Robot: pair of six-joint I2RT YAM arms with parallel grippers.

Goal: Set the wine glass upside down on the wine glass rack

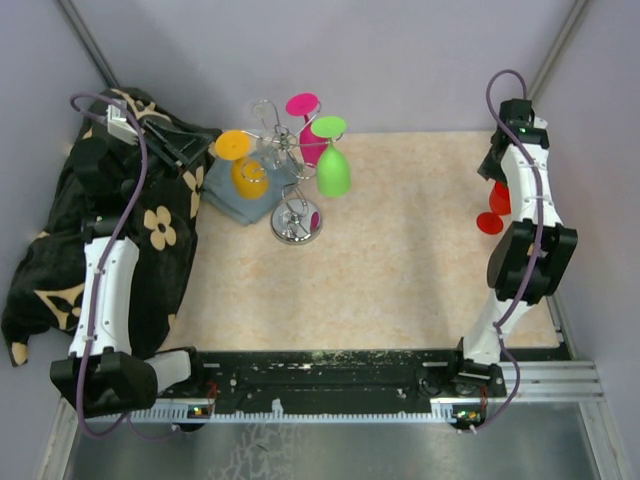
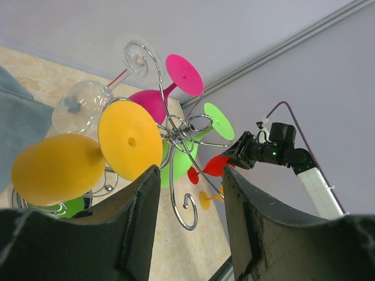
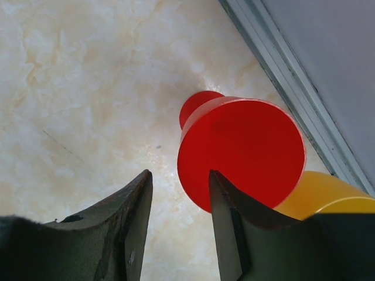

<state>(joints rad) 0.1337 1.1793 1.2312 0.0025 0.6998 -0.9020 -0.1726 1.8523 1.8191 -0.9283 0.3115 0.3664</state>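
My right gripper moves down astride the red wine glass's rim [image 1: 495,185] [image 3: 180,168] next and closes.
The silver wire wine glass rack [image 1: 285,145] stands at the back centre on its round shiny base [image 1: 296,228]. Orange [image 1: 245,172], pink [image 1: 306,125], green [image 1: 333,168] and clear glasses hang on it upside down. A red wine glass [image 1: 496,206] is at the right edge, under my right gripper [image 1: 497,172]. In the right wrist view the red glass [image 3: 243,149] lies just beyond the right finger; my right gripper [image 3: 179,181] is open and empty. My left gripper [image 2: 190,175] is open and empty, facing the rack [image 2: 179,137] from the left.
A black floral cloth [image 1: 60,270] covers the left side under my left arm. A grey-blue cloth [image 1: 235,205] lies beside the rack base. A yellow glass [image 3: 328,196] lies next to the red one by the right wall rail [image 3: 293,99].
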